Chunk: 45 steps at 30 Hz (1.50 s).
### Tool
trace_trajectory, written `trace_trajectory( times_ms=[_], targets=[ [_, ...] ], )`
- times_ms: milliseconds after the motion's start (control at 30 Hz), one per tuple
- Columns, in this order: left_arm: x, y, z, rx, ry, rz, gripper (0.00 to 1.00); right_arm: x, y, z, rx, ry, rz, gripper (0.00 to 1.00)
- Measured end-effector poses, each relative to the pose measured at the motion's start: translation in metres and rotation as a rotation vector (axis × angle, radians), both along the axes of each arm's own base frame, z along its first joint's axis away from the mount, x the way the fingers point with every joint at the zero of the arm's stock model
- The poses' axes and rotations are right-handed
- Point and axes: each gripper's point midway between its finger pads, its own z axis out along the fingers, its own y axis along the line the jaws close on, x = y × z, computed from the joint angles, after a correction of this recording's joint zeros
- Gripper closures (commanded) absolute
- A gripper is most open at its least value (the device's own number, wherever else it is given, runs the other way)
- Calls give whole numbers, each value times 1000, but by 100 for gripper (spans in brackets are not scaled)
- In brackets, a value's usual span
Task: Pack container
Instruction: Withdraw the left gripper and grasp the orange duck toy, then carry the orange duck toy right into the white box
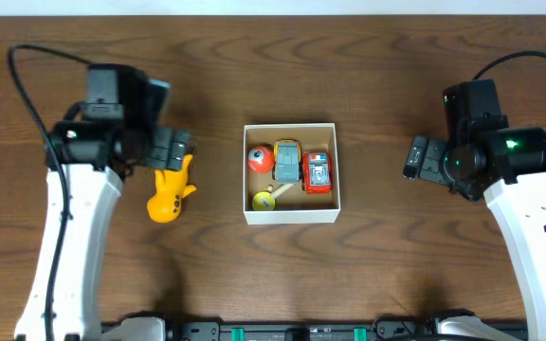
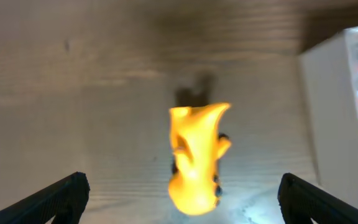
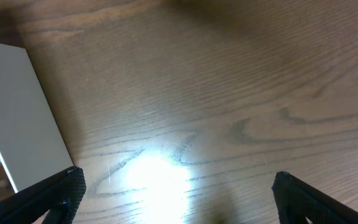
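My left gripper should next move down onto the yellow-orange toy's forked upper end (image 2: 192,124) and close there, because that end is below my left gripper, between the spread fingers.
The container (image 1: 290,216) is a small square white-walled box with a brown inside at the table's middle. It holds an orange-red ball toy (image 1: 260,157), a grey and yellow toy (image 1: 287,163), a red car (image 1: 318,172) and a yellow toy (image 1: 265,199). A yellow-orange toy (image 1: 169,194) lies on the table left of the box. My left gripper (image 1: 172,148) is open well above it; in the left wrist view the toy (image 2: 196,157) lies between the spread fingers (image 2: 182,199). My right gripper (image 1: 417,157) is open and empty, right of the box, over bare wood (image 3: 176,193).
The table is dark brown wood. The box's white wall shows at the right edge of the left wrist view (image 2: 334,106) and at the left edge of the right wrist view (image 3: 17,118). Black cables run from both arms.
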Motion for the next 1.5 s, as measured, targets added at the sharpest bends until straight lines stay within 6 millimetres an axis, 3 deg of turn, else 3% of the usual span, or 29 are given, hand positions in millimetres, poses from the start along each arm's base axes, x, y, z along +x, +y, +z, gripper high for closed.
trace_trajectory(
  times_ms=[100, 267, 500, 633, 667, 767, 967, 1167, 1200, 1500],
  targets=[
    [2, 16, -37, -37, 89, 62, 2, 0, 0, 0, 0, 0, 0, 1],
    [-2, 17, -92, -81, 263, 83, 2, 1, -1, 1, -6, -6, -3, 1],
    [-7, 11, -137, -107, 408, 88, 2, 3, -12, 1, -11, -17, -68, 1],
    [-10, 11, -150, -109, 447, 90, 0, 1, -26, 1, -10, -13, -138, 1],
    [-10, 11, -151, -110, 452, 90, 5, 0, -29, 0, -9, -11, -148, 1],
    [-11, 10, -154, -113, 461, 101, 32, 0, -33, -1, -11, -4, -167, 1],
    [-15, 7, -157, -128, 474, 95, 37, -1, -33, -2, -11, 0, -171, 1],
    [-17, 4, -158, -148, 481, 98, 81, -2, -33, -2, -11, 3, -171, 1],
    [-18, 4, -158, -148, 482, 97, 94, -2, -33, -2, -12, 6, -171, 1],
    [-22, 1, -158, -158, 500, 107, 94, -4, -33, -3, -12, 14, -171, 1]
  ],
)
